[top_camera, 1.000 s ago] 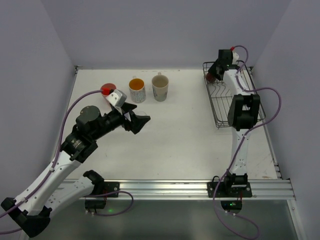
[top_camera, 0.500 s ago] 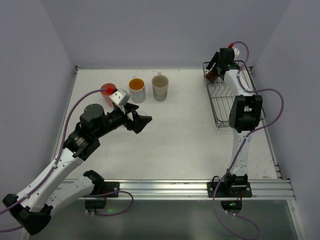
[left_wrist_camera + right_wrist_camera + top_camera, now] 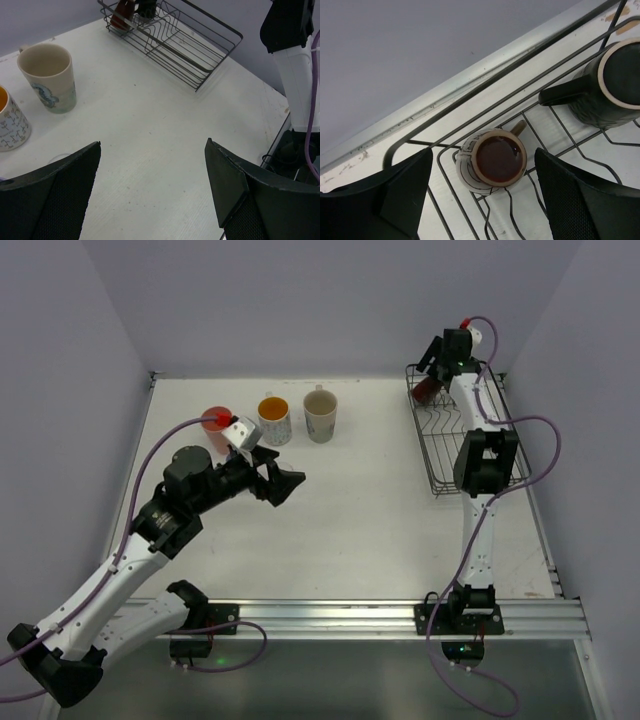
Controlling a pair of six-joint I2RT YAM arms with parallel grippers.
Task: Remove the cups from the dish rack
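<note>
My right gripper will next move down until its open fingers are on either side of the pale mug, and then close. The pale mug's rim [image 3: 499,158] is below my right gripper, between those fingers.
The black wire dish rack [image 3: 462,440] stands at the right of the table. In its far corner sit an upside-down pale mug with a brown base [image 3: 495,161] and a dark mug [image 3: 612,82]. My right gripper [image 3: 483,152] hangs open above the pale mug, one finger on each side, not touching it. It shows over the rack's far corner [image 3: 432,372]. On the table at the back left stand a salmon-red tumbler [image 3: 214,421], a dotted mug with an orange inside [image 3: 273,418] and a cream mug [image 3: 320,413]. My left gripper [image 3: 281,485] is open and empty over bare table [image 3: 152,145].
The back wall runs just behind the rack [image 3: 445,95]. The right arm's upright link [image 3: 486,462] stands over the rack's near half. In the left wrist view the cream mug [image 3: 49,75] and dotted mug [image 3: 10,122] are to the left and the rack [image 3: 172,42] is ahead.
The right wrist has lifted and shifted slightly toward the back wall over the rack's far corner. The left arm has edged a little forward, its gripper still open.
</note>
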